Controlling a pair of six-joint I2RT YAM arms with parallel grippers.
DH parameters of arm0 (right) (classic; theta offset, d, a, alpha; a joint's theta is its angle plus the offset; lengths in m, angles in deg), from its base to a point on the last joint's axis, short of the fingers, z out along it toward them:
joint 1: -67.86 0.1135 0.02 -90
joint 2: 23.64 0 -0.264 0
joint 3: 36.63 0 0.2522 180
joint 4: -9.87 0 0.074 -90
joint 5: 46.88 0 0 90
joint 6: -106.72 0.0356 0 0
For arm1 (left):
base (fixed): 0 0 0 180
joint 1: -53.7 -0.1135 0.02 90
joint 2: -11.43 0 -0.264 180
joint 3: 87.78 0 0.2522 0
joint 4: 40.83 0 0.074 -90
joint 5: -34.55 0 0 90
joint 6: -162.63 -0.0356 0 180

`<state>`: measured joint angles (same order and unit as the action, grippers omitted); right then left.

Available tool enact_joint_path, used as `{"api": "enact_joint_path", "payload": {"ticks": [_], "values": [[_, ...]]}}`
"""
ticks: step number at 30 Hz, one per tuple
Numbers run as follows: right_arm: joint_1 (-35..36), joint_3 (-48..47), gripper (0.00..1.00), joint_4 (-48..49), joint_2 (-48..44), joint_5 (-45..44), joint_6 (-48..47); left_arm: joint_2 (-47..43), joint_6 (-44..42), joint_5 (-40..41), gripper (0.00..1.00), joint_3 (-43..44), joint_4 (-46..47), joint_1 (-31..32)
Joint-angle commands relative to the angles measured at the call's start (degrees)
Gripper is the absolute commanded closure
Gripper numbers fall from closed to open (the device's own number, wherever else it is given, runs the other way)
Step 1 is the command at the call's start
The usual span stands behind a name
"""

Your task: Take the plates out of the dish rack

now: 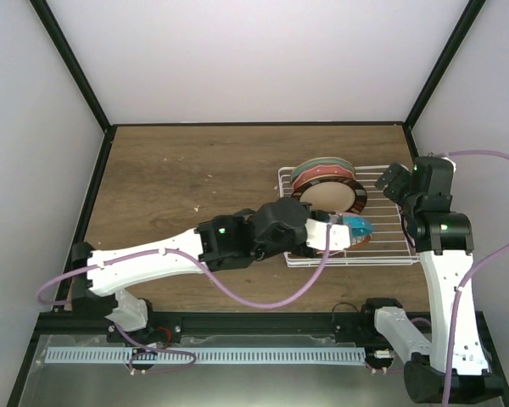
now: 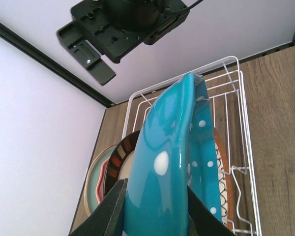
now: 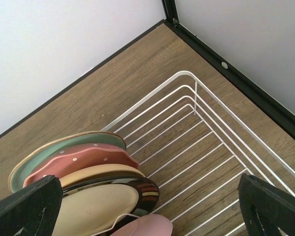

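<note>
The teal plate will next go up, outward and away from the rack in my left gripper, then down flat onto the empty table beside the rack [image 1: 390, 248].
My left gripper [image 2: 155, 214] is shut on the rim of a teal white-dotted plate [image 2: 169, 147], both dark fingers [image 2: 108, 214] pressed to its faces. The top view shows this gripper [image 1: 338, 236] and the teal plate [image 1: 358, 227] over the near side of the white wire dish rack [image 1: 390, 248]. Beside the teal plate stands a brown-rimmed petal-patterned plate [image 2: 225, 172]. Further back in the rack stand a tan dark-rimmed plate [image 3: 98, 201], a red-pink dotted plate [image 3: 83, 158] and a pale green plate [image 3: 64, 146]. A plain pink plate [image 3: 147, 227] shows at the bottom edge. My right gripper [image 3: 147, 206] hangs open above the rack [image 3: 211, 147], holding nothing.
Black frame posts and white walls enclose the wooden table [image 1: 187, 178]. The rack sits at the table's right, close to the right wall. The right arm [image 1: 437, 229] stands just beyond the rack's right edge. Purple cables trail from both arms.
</note>
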<state>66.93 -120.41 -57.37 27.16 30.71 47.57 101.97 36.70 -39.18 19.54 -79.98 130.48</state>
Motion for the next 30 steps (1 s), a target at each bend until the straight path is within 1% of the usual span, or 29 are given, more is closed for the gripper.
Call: {"api": "enact_joint_path", "payload": {"ticks": [1,5,7,10,13,15,20,23,26,30], "values": [[-0.3,0.7,0.0,1.4,0.2,-0.2,1.1,-9.0,-0.8,-0.7,0.96,-3.2,11.1,-1.0],[-0.3,0.9,0.0,2.1,1.1,0.1,1.7,-15.0,1.6,-2.2,0.96,-6.6,15.6,-4.4],[-0.3,0.8,0.0,2.8,1.8,0.8,2.3,-16.5,3.3,-1.9,0.96,-6.7,15.9,-7.0],[-0.3,0.6,0.0,4.0,3.1,1.6,3.2,-17.7,7.3,-2.3,0.96,-5.5,14.7,-14.2],[-0.3,0.3,0.0,5.2,4.4,0.9,3.0,-16.7,12.9,-4.3,0.96,-2.7,10.8,-23.7],[-0.3,-0.2,0.0,6.1,5.3,0.2,2.1,-14.7,17.9,-7.3,0.96,-0.2,7.2,-31.4],[-0.3,-1.9,0.0,7.3,7.8,-1.1,1.4,-6.3,36.6,-18.0,0.96,4.5,0.7,-52.4],[-0.3,-2.8,0.0,7.3,9.0,-0.9,1.8,0.5,45.6,-25.8,0.96,6.7,-2.7,-61.7],[-0.3,-3.1,0.0,7.3,9.4,-1.4,2.1,7.9,52.7,-35.3,0.96,7.0,-4.2,-67.7],[-0.3,-3.3,0.0,6.6,9.2,-1.9,2.5,14.0,58.1,-43.1,0.96,3.0,1.1,-70.0]]}}
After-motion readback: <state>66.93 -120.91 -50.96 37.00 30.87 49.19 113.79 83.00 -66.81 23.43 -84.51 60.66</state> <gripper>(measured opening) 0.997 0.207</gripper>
